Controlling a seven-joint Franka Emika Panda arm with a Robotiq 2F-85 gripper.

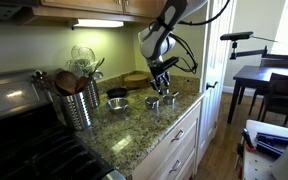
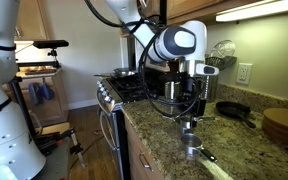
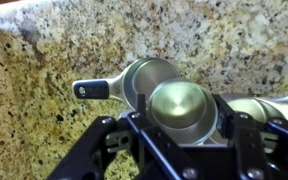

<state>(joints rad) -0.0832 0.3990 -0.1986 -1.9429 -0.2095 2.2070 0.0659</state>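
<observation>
I need to move the round cup in my gripper toward the black-tipped handle next, because the cup hangs off-centre. Then I need to bring it down into the black-tipped cup's open bowl (image 3: 150, 81).
My gripper (image 3: 182, 120) is shut on a small round steel measuring cup (image 3: 182, 108), whose bowl sits between the two black fingers. Just beneath it a second steel cup (image 3: 144, 78) with a black-tipped handle (image 3: 92, 90) lies on the speckled granite counter (image 3: 44, 130). The rim of a third cup (image 3: 252, 106) shows at the right. In both exterior views the gripper (image 1: 162, 86) (image 2: 191, 120) hangs low over the cups (image 1: 156, 100) (image 2: 192, 145) near the counter's front edge.
A steel utensil holder (image 1: 79, 103) with wooden spoons and a whisk stands by the stove (image 1: 24, 140). A black pan (image 1: 117, 94) (image 2: 232, 110) and a round wooden board (image 1: 136, 78) (image 2: 284, 125) lie further back. A dark table (image 1: 269, 80) stands beyond the counter's end.
</observation>
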